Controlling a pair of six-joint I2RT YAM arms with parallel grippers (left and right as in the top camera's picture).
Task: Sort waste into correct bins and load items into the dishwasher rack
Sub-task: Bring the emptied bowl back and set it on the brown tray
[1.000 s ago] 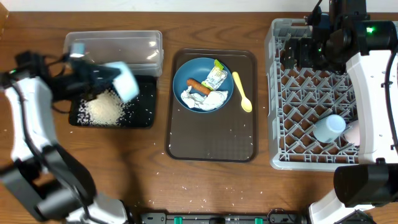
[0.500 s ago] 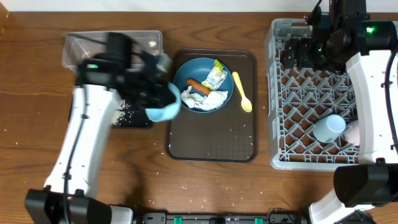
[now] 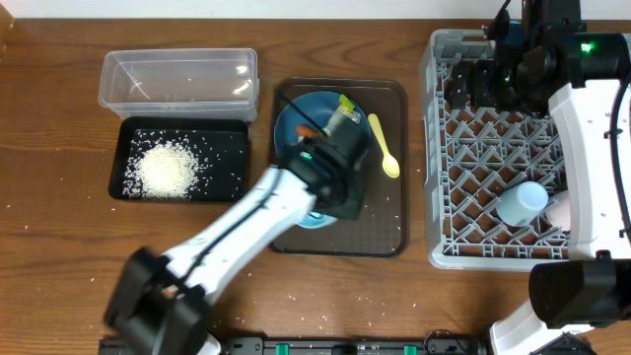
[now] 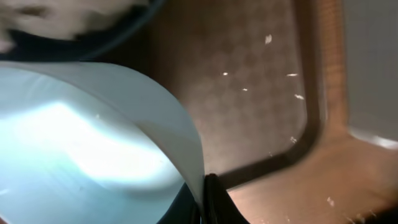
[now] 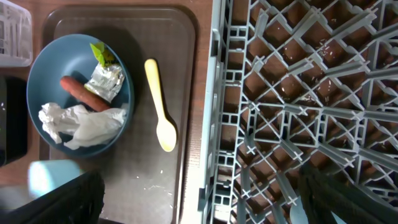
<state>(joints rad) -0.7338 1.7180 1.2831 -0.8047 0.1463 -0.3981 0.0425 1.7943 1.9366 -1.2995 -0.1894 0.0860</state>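
Note:
The dark-blue dish takes up the brown tray's far part, so next my left gripper should go down, set the bowl point(image 4: 93, 143) on the tray's near part, then release the bowl's rim.
My left gripper point(image 3: 333, 195) is shut on the rim of a pale bluish-white bowl point(image 4: 93, 143). It holds the bowl low over the brown serving tray point(image 3: 380, 229), just in front of the dark-blue dish point(image 5: 43, 68). The dish holds the sausage point(image 5: 84, 92), crumpled tissue point(image 5: 81, 121) and green-and-white wrapper point(image 5: 104, 81). The yellow spoon point(image 5: 158, 109) lies to the right of the dish. White rice point(image 3: 163, 170) lies in the black tray point(image 3: 235, 148). My right gripper point(image 5: 199, 205) is open and empty over the grey rack's point(image 3: 493, 158) left side.
The clear tub point(image 3: 177, 74) stands behind the black tray. A light-blue cup point(image 3: 521, 202) and a pink cup point(image 3: 562, 209) sit in the rack's front right. Loose rice grains are scattered on the brown tray and on the table in front.
My left arm has swung right with the bowl, from over the black tray to the brown tray in front of the dish. The right arm has not moved.

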